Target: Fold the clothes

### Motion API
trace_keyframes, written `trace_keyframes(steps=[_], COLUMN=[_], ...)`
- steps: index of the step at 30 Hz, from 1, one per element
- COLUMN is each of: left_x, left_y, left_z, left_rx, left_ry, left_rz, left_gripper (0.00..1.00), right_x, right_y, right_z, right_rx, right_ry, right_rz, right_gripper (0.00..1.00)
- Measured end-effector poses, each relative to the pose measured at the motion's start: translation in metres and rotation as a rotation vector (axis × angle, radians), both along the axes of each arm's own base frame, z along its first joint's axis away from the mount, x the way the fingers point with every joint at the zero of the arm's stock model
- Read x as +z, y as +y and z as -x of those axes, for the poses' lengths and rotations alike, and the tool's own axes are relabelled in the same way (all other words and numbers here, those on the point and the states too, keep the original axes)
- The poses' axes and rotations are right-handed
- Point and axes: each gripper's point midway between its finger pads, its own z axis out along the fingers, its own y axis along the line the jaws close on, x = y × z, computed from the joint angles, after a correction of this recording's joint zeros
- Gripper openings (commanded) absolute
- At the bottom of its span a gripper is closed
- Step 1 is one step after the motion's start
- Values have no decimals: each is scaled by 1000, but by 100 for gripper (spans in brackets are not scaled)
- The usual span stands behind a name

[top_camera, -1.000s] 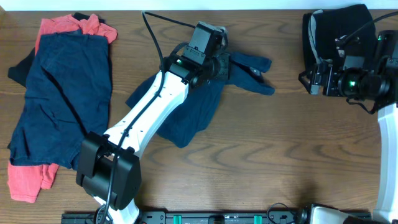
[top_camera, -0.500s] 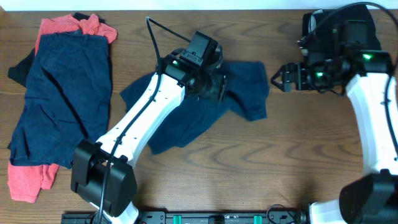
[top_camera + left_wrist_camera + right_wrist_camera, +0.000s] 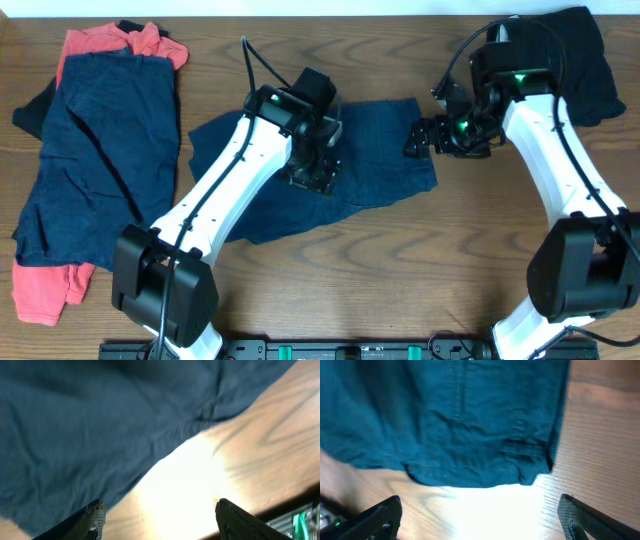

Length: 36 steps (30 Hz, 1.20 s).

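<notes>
I should lower my right gripper next onto the navy blue garment's side edge (image 3: 432,176) (image 3: 436,481), beside the garment's near corner.
A navy blue garment (image 3: 380,150) lies spread in the table's middle; it also shows in the left wrist view (image 3: 100,425) and in the right wrist view (image 3: 470,420). My left gripper (image 3: 312,180) hovers over its middle, open and empty, fingers (image 3: 160,517) wide apart over the fabric's edge and bare wood. My right gripper (image 3: 420,138) is open and empty just off the garment's right edge, fingers (image 3: 480,515) over wood. A pile of navy clothes (image 3: 100,150) on coral-red ones (image 3: 40,290) lies at the left. A black garment (image 3: 580,60) lies at the back right.
The wooden table (image 3: 450,270) runs to the front edge, where a black rail (image 3: 350,350) sits. Both arm bases stand near the front. A black cable (image 3: 260,60) loops above the left arm.
The navy garment went from bunched to spread flatter. My left gripper moved down toward the front over it. My right arm swung left from the black garment to the navy garment's right edge.
</notes>
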Motion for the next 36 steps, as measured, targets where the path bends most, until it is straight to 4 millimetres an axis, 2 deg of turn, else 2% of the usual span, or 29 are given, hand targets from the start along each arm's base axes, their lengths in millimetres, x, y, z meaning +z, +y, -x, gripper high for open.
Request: trace_keyframes(steps=[5,12,17,22,26,28,30,31,36], left_x=[-13,-43,-58,-60,-52,-52,-55,-58,-73], left_y=[15,40,65,89,110,120,131,136,156], left_z=[12,32,39,42,51,58,65,69,78], left_rx=[19,151,297,462,576,629,684,703,798], left_ry=[44,120,141,101,46,26,18,20,29], left_rz=[-72,-186,-283,-323,-339,-340,-340,-344,-357], left_gripper=[68,65,64,64,65,65,65,65,65], right_x=[-19,-58,-70,-76,-82,-85,-87,-88,-92], right_y=[-6,-4,5,9,12,12,12,11,2], right_z=[-1,17,19,17,18,16,16,16,14], right_rx=[-37,-32,-9,-2,-2,-2,-1,-5,-16], right_ry=[0,38,18,-4,-15,-27,-35,-33,-44], right_rz=[34,50,48,45,42,41,43,46,101], right_gripper=[87,84,79,63,56,58,69,71,72])
